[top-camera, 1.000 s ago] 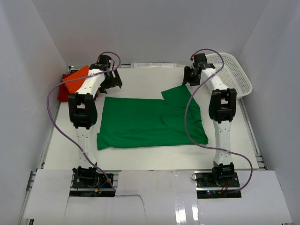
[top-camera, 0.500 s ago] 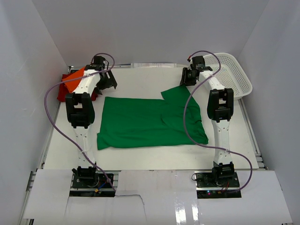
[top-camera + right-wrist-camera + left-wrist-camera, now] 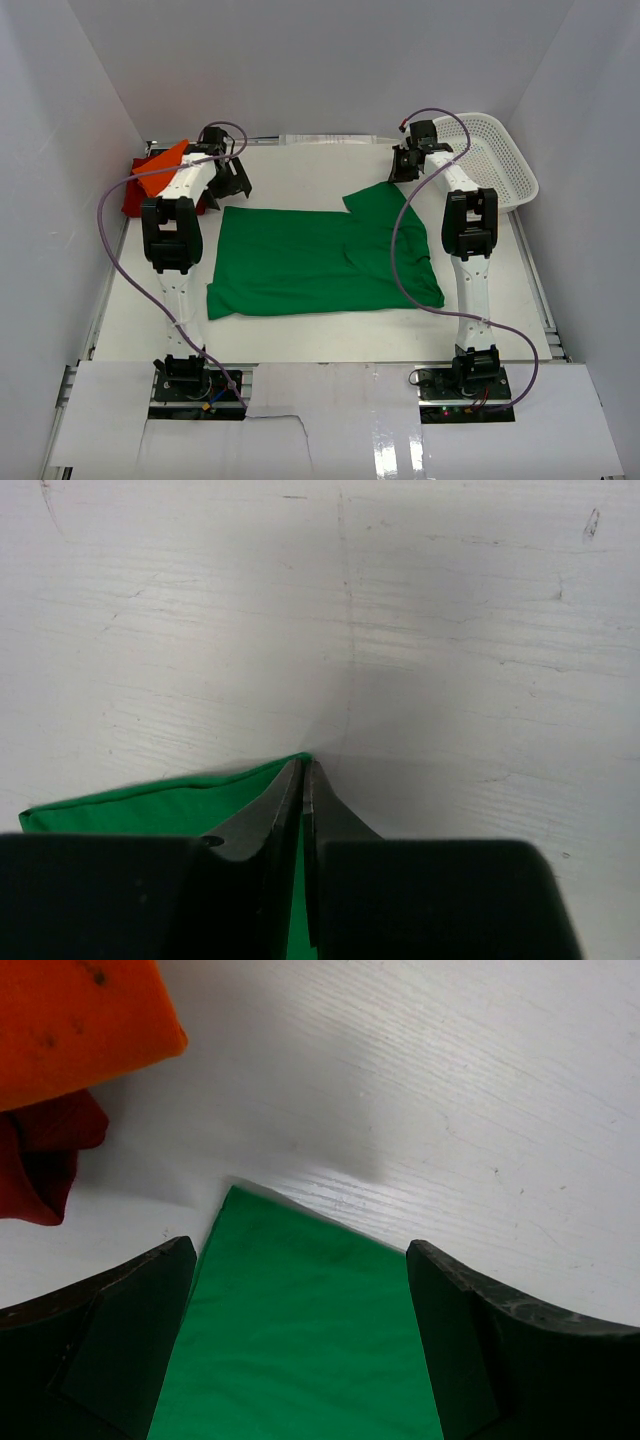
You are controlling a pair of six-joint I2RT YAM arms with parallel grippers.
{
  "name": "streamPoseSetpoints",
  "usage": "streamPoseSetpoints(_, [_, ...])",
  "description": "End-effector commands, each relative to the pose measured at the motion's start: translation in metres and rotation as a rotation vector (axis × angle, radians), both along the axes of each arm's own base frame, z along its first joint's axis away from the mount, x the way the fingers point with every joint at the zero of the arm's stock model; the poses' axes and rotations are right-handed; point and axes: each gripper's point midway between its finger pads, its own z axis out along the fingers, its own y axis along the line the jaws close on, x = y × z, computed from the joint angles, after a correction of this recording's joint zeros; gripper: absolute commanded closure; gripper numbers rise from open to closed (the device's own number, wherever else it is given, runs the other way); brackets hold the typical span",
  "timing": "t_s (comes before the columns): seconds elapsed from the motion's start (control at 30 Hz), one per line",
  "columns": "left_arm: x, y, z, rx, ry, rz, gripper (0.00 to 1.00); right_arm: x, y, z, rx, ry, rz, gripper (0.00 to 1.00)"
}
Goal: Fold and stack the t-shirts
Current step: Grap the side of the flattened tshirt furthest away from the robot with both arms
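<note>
Next, my left gripper moves down and closes on the green t-shirt's far corner [image 3: 227, 210] by the orange t-shirt [image 3: 160, 170].
A bright green t-shirt [image 3: 320, 258] lies spread flat in the middle of the table. My right gripper [image 3: 397, 176] is at its far right corner, shut on the green cloth [image 3: 150, 805], whose edge runs between the jaws [image 3: 304, 770]. My left gripper [image 3: 232, 188] hangs open over the shirt's far left corner [image 3: 300, 1310], one finger on each side of it. An orange t-shirt [image 3: 160, 170] lies on a dark red t-shirt [image 3: 135, 198] at the far left; both show in the left wrist view, orange [image 3: 80, 1020] and red [image 3: 40, 1160].
A white mesh basket [image 3: 495, 160] rests tilted at the far right corner, against the wall. White walls close in the table on the left, right and back. Purple cables loop from both arms.
My right gripper has closed on the green shirt's far right corner. The left gripper has come down a little closer to the far left corner, still open.
</note>
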Motion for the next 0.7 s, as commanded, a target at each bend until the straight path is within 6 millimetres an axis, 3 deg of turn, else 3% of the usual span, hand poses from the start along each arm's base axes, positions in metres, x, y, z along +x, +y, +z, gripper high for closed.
streamPoseSetpoints(0.0, [-0.001,0.002,-0.01,-0.011,0.01,0.01,0.02,-0.002,-0.003,-0.008,-0.017,0.005,0.006,0.92])
streamPoseSetpoints(0.1, [-0.001,0.001,-0.015,-0.017,0.018,0.009,0.07,-0.003,-0.002,-0.008,-0.015,0.005,0.009,0.92])
streamPoseSetpoints(0.17, [-0.003,0.002,-0.017,-0.011,0.024,0.015,0.18,-0.003,-0.001,-0.008,-0.015,0.006,0.013,0.92])
streamPoseSetpoints(0.23, [-0.004,0.006,-0.017,0.009,0.02,0.025,0.23,-0.003,-0.002,-0.008,-0.015,0.005,0.014,0.92])
streamPoseSetpoints(0.67, [-0.001,0.024,-0.021,0.049,0.012,0.094,0.25,-0.005,-0.001,-0.003,-0.013,-0.003,0.027,0.92])
